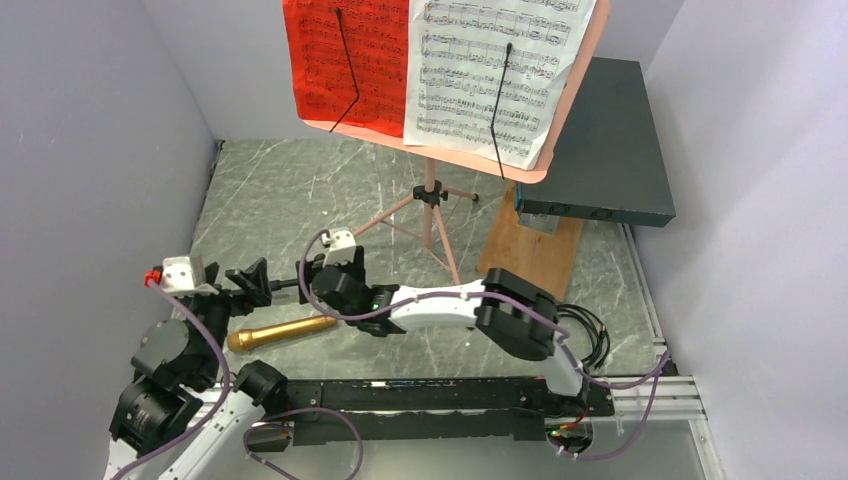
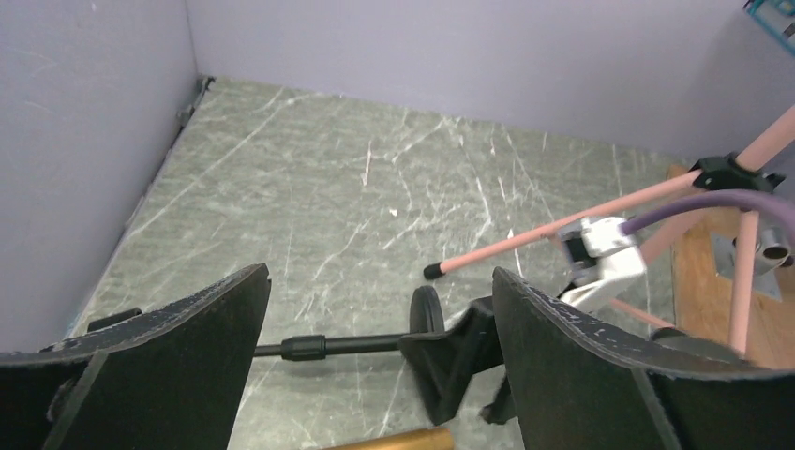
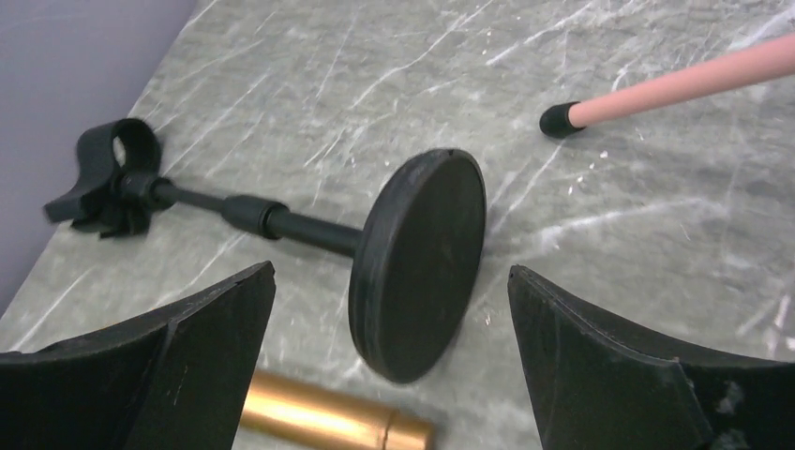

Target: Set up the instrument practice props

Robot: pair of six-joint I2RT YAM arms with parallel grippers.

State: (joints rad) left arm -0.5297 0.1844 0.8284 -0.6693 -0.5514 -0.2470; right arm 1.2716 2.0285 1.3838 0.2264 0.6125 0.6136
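Note:
Next, my right gripper moves down over the upper rim of the round base below it and closes across the disc, because it stands on edge.
The pink music stand (image 1: pixel 430 200) stands upright at the back, with a red sheet (image 1: pixel 345 65) and a white sheet (image 1: pixel 495 75) on its desk. The black mic stand (image 3: pixel 422 262) lies on its side, its clip (image 3: pixel 108 178) toward the left wall. A gold microphone (image 1: pixel 280 332) lies flat just in front of it. My left gripper (image 2: pixel 380 309) is open over the stand's thin rod (image 2: pixel 319 347). Facing it, my right gripper (image 3: pixel 389 281) is open around the round base, touching nothing. In the top view the left gripper (image 1: pixel 250 282) and right gripper (image 1: pixel 312 280) sit at opposite ends of the stand.
A dark teal box (image 1: pixel 600 140) sits well above a wooden board (image 1: pixel 530 250) at the right. A black cable coil (image 1: pixel 590 340) lies near the right arm's base. A pink tripod leg tip (image 3: pixel 562 119) sits close behind the mic stand base. Purple walls enclose the floor.

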